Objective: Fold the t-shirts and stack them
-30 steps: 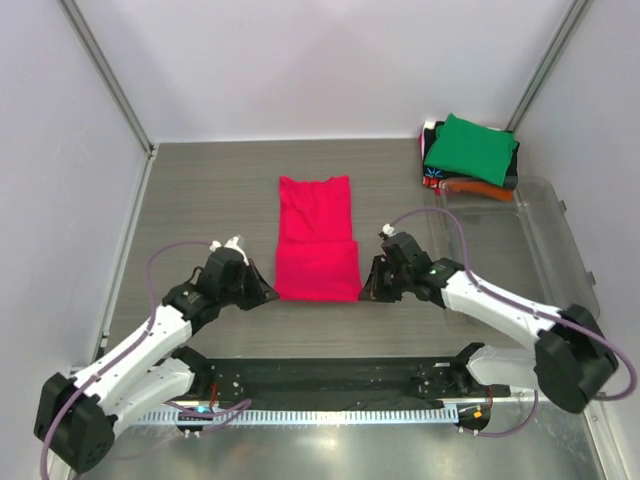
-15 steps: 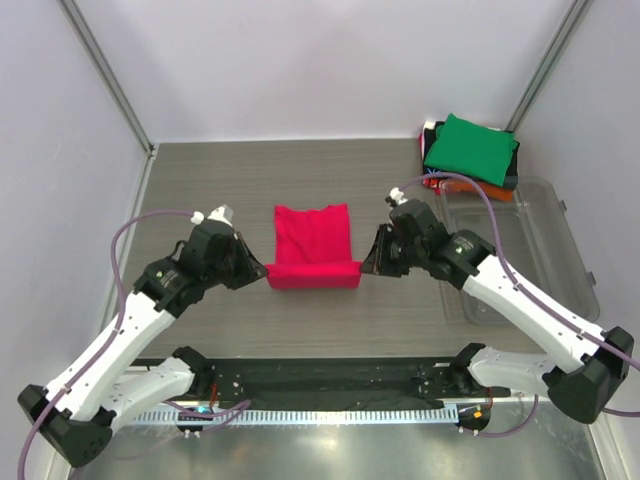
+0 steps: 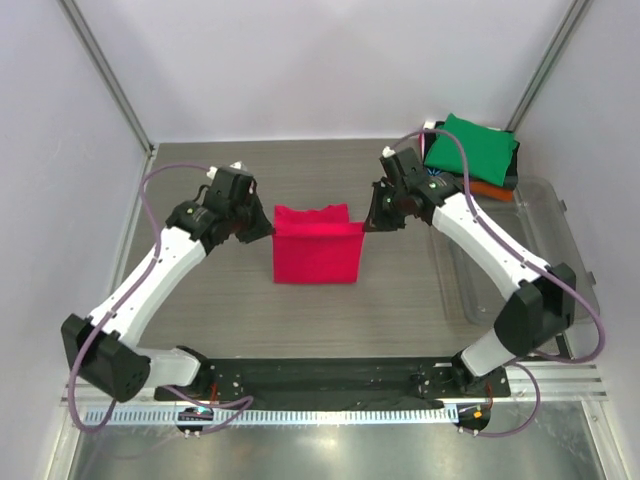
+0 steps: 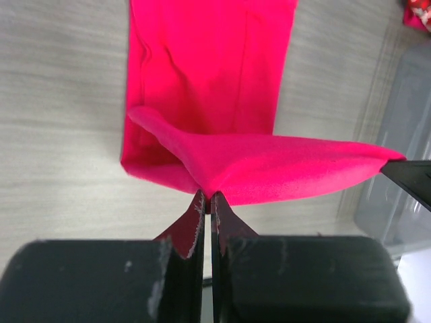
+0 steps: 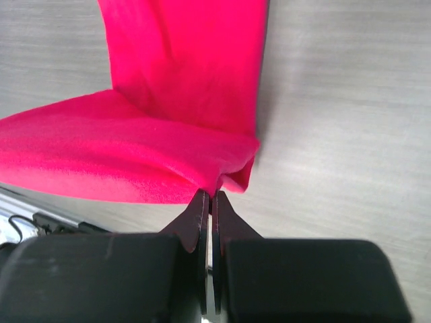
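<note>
I will next carry the t-shirt's pinched corner outward and down with my right gripper toward the t-shirt's far end [image 3: 336, 213] and release it there, because that end is still uncovered.
The crimson-pink t-shirt [image 3: 316, 247] lies folded lengthwise in the middle of the table, its near end lifted and carried back over the rest. My left gripper [image 3: 268, 229] is shut on the left corner of the raised edge; in its wrist view [image 4: 207, 195] the cloth stretches away to the right. My right gripper [image 3: 367, 226] is shut on the right corner, seen pinched in its wrist view [image 5: 211, 194]. The folded stack with the green t-shirt [image 3: 470, 148] on top, orange [image 3: 487, 189] and black beneath, sits at the back right.
A clear plastic bin [image 3: 522, 250] stands along the right side, under and behind the right arm. Grey walls close the table on three sides. The black base rail [image 3: 330, 378] runs along the near edge.
Both grippers have lifted the shirt's near edge and carried it away from the bases toward the far end, folding the shirt over itself; the visible cloth is shorter now.
</note>
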